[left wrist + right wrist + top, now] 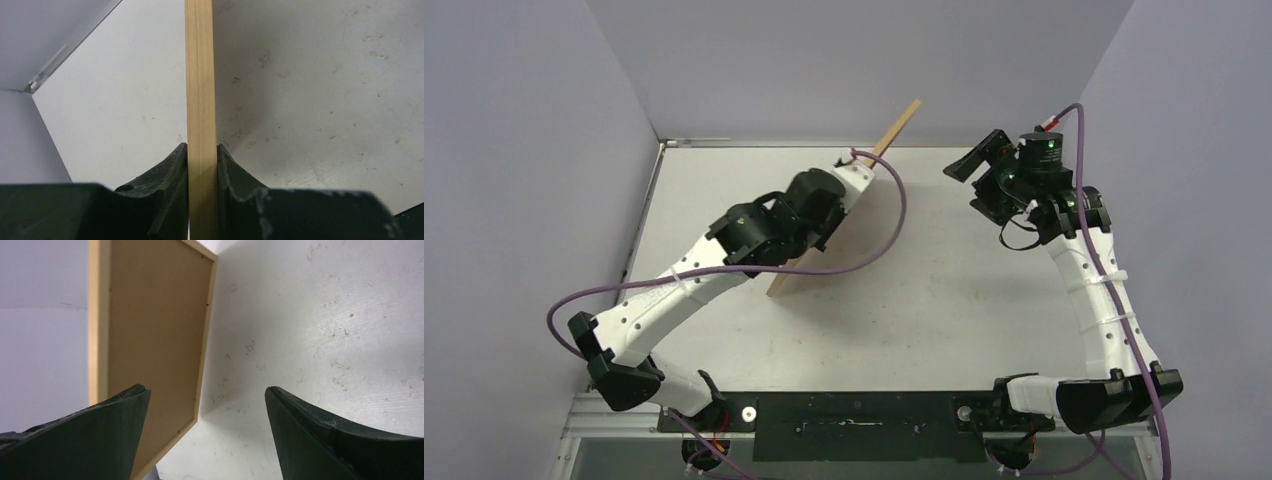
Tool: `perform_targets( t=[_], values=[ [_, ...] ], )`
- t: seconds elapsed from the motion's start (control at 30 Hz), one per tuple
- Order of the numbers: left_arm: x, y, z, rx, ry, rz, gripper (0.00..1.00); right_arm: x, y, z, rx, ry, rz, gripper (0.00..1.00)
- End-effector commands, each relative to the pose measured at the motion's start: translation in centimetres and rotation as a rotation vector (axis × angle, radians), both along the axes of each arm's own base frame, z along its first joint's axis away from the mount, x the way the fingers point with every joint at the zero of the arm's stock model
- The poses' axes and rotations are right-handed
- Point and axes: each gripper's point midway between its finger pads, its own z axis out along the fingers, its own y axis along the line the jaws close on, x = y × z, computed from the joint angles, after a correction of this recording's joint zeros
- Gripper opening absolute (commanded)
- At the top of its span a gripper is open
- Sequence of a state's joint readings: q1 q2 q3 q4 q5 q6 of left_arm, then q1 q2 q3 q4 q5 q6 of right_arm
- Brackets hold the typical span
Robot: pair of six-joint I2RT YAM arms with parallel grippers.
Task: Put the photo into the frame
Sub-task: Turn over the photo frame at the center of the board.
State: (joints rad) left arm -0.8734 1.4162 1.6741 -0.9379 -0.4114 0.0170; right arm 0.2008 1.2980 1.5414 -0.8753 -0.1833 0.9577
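Note:
My left gripper should next move down, back and to its right in the top view to release the standing frame flat, because the tabletop below is bare that way.
The frame point(809, 278) stands on edge on the white table, tilted, its upper corner pointing to the back wall. My left gripper point(852, 178) is shut on its upper rim. In the left wrist view the light-wood edge of the frame point(201, 75) runs straight up between the two black fingers of that gripper point(202, 150), touching both. My right gripper point(969, 165) hangs open at the back right, apart from the frame. Its wrist view faces the frame's plain brown back point(155, 330), and nothing sits between the jaws of the right gripper point(207, 390). The photo is out of view.
Grey walls close the table point(944, 290) on the left, back and right. A purple cable point(902, 215) loops from the left arm over the table's middle. The arm bases sit along the near edge.

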Motion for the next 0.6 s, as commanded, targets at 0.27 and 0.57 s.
perform_targets(
  t=[0.27, 0.57],
  values=[
    [-3.1, -10.3, -3.9, 0.125, -0.161, -0.027, 0.0, -3.8, -7.3, -1.9, -0.235, 0.037, -0.178, 0.9],
    [-5.2, -11.6, -13.9, 0.407, -0.097, -0.079, 0.0, -7.4, -11.1, -4.1, -0.366, 0.102, -0.26, 0.91]
  ],
)
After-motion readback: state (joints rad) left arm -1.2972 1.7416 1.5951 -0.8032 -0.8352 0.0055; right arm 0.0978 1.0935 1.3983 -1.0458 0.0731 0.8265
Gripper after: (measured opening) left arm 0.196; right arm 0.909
